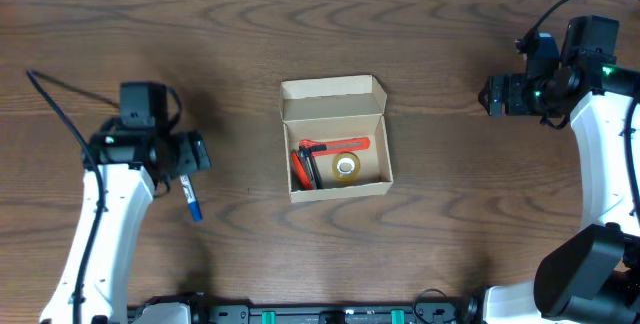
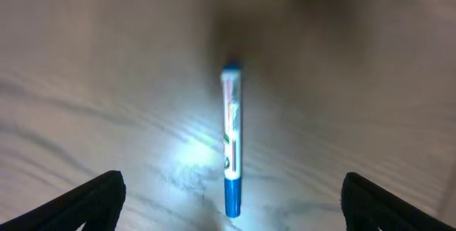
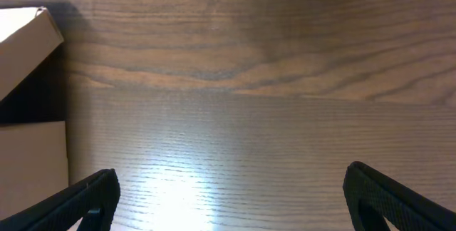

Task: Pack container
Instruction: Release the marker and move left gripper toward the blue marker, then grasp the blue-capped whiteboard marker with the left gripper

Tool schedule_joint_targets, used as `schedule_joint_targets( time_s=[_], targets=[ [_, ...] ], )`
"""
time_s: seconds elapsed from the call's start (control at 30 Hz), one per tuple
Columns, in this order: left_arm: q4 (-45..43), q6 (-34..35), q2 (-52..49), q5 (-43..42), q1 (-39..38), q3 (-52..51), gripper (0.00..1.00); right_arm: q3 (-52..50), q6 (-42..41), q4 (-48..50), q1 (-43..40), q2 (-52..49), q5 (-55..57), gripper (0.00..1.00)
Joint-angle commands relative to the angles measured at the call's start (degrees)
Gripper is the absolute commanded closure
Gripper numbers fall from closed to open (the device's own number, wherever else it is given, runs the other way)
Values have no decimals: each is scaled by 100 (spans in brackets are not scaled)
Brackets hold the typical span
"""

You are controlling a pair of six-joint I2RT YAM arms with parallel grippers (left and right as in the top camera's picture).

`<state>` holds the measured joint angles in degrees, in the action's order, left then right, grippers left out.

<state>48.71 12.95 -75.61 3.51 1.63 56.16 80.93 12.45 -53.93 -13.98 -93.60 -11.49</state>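
I need to lower my left gripper onto the pen's white body point(image 1: 187, 186) point(image 2: 232, 127). Then I should close it across the pen's body.
The tan cardboard container point(image 1: 336, 137) stands open at the table's middle, lid flap raised at its far side. Inside lie a red and black cutter point(image 1: 308, 162) and a roll of clear tape point(image 1: 347, 167). A white pen with blue cap point(image 1: 189, 198) lies on the table at the left; in the left wrist view the pen point(image 2: 232, 142) lies lengthwise between the fingers. My left gripper point(image 2: 231, 206) is open, just above the pen, not touching it. My right gripper point(image 3: 231, 202) is open and empty over bare wood at the far right; the container's edge point(image 3: 28, 138) shows at its left.
The dark wood table point(image 1: 450, 214) carries nothing else. Black cables run over both arms point(image 1: 60, 99).
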Motion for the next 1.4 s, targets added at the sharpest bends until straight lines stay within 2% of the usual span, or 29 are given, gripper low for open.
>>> schedule_joint_targets(
  time_s=[0.0,0.27,0.43,0.63,0.9,1.0,1.07,1.17,1.33,1.37],
  targets=[
    [-245,844,-107,144,7,-509,5,-17,-61,13,-20,-48,-107,6],
    [-1067,1329,-966,-304,20,-879,5,-17,-61,7,-20,-48,-107,6],
    [-1499,1390,-1633,-984,28,-879,5,-17,-61,-31,-20,-48,-107,6],
    [-1467,1213,-2015,-1108,28,-879,5,-17,-61,-74,-20,-48,-101,6],
    [-1403,1196,-2041,-1023,28,-879,5,-17,-61,-79,-20,-48,-98,7],
    [-1373,1167,-2041,-905,28,-879,0,-17,-61,-87,-20,-48,-98,7],
    [-1342,1167,-2041,-835,28,-879,9,-17,-61,-94,-20,-48,-98,7],
    [-1318,1167,-2041,-796,28,-879,29,-17,-61,-98,-20,-48,-98,7],
    [-1276,1167,-2041,-793,28,-879,41,-17,-61,-105,-20,-48,-98,7],
    [-1274,1167,-2041,-778,26,-879,50,-17,-61,-111,-20,-48,-98,7]
  ],
)
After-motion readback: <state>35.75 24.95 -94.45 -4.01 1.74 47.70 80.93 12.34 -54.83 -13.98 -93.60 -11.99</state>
